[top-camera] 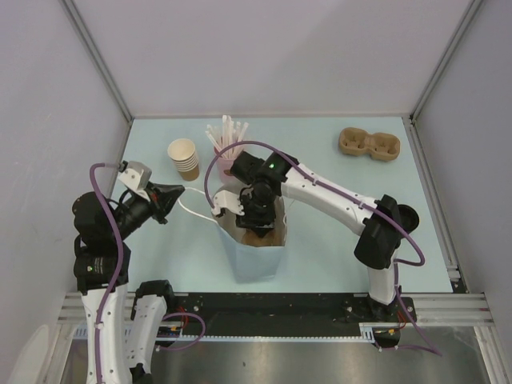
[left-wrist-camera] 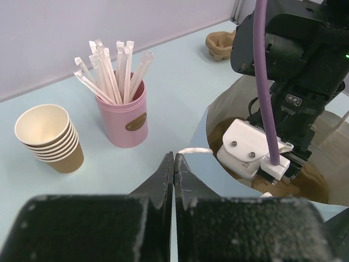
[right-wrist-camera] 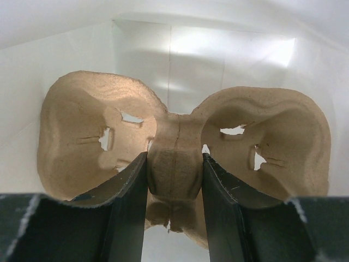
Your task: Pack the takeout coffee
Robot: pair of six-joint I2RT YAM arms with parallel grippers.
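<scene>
The pulp carrier is already between the paper bag's sides, so my right gripper will next lower it farther to the paper bag's white bottom [right-wrist-camera: 180, 97].
The takeout coffee is out of view in every frame. A pale paper bag [top-camera: 256, 260] stands open at the table's near middle. My right gripper [top-camera: 256, 212] reaches down into its mouth. In the right wrist view that gripper [right-wrist-camera: 174, 158] is shut on the middle bridge of a brown pulp cup carrier [right-wrist-camera: 82, 125], which lies inside the bag's white walls [right-wrist-camera: 218, 49]. My left gripper [top-camera: 178, 194] is to the left of the bag. Its jaws [left-wrist-camera: 174, 154] are shut on the bag's white cord handle [left-wrist-camera: 199, 149], which runs from them to the bag's rim.
A stack of tan lidless cups [top-camera: 184, 158] and a pink cup with white straws [top-camera: 228, 152] stand behind the bag. A second pulp carrier [top-camera: 368, 144] lies at the back right. Grey walls close in the table on three sides.
</scene>
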